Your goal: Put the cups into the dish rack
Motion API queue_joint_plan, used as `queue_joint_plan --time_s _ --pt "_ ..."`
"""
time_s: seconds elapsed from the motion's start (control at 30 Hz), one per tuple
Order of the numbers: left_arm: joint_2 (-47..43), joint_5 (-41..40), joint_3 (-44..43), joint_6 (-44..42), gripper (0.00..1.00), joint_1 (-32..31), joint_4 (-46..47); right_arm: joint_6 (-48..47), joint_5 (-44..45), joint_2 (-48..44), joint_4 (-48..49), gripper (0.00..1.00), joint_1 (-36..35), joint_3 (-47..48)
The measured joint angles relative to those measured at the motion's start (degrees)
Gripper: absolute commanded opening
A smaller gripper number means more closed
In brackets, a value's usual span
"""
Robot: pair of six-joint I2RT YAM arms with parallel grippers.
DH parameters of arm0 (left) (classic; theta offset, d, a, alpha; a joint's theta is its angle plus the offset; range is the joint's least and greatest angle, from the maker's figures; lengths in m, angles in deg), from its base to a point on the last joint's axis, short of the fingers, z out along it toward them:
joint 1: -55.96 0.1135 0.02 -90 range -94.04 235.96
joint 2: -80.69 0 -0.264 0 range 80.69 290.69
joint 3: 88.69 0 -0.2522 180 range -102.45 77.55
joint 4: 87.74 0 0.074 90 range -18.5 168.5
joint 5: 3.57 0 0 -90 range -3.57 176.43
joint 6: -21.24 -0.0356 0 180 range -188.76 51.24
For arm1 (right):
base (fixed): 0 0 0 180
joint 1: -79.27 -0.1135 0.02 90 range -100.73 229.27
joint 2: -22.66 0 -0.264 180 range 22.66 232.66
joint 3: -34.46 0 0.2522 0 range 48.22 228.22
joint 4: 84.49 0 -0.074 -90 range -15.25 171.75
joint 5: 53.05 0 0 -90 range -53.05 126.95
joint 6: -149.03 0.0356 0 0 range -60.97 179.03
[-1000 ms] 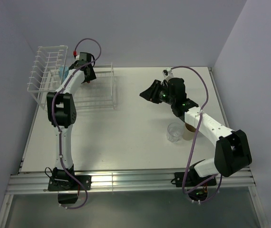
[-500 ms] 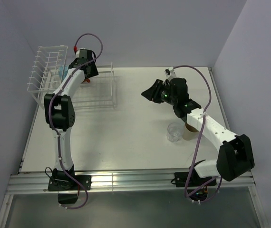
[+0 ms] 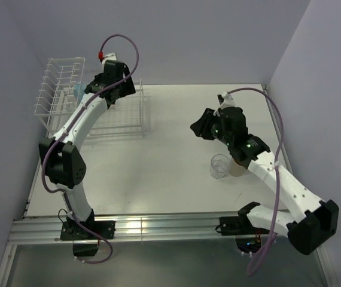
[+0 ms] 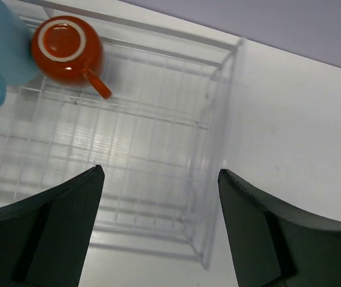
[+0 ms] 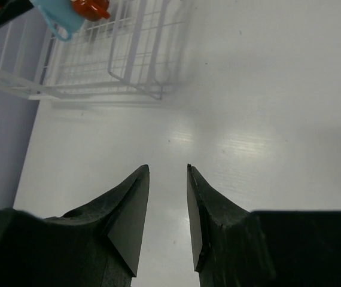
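Note:
My right gripper moves back and down astride the clear tumbler's rim on the side facing the rack next, since the beige cup crowds the tumbler's other side.
The white wire dish rack (image 3: 125, 122) stands at the far left. A light blue mug (image 4: 0, 45) and an upside-down red-orange cup (image 4: 67, 49) sit in it. My left gripper (image 3: 121, 91) hovers over the rack's right end, open and empty (image 4: 158, 179). A clear tumbler (image 3: 219, 166) stands on the table at the right. A beige cup (image 3: 237, 168) is right beside it, partly hidden under my right arm. My right gripper (image 3: 200, 127) is above bare table, up-left of the tumbler, its jaws a narrow gap apart and empty (image 5: 167, 170). I see only one blue mug.
The rack's tall plate slots (image 3: 57, 84) rise at its left end by the left wall. The rack also shows at the right wrist view's top left (image 5: 134, 78). Walls close in the table at the back and on both sides.
My left gripper has risen and shifted right, away from the cups in the rack. My right gripper has drawn back toward the right and nearer the tumbler.

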Motion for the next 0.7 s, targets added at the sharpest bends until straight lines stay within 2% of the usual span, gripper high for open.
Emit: queue_joint_plan --time_s 0.27,0.5,0.7 --pt "-14.7 3.7 11.0 2.4 0.86 -6.4 2.5 -0.3 10.9 -12.3 -11.5 0.40 -4.6 -7.5" --pt "-20.6 5.7 15.0 2.7 0.89 -7.7 3.4 1.0 15.4 -11.8 -15.8 0.40 -6.6 -15.7" --pt "-22.9 6.7 17.6 2.7 0.90 -8.2 3.6 1.9 18.4 -9.5 -16.3 0.41 -7.3 -17.0"
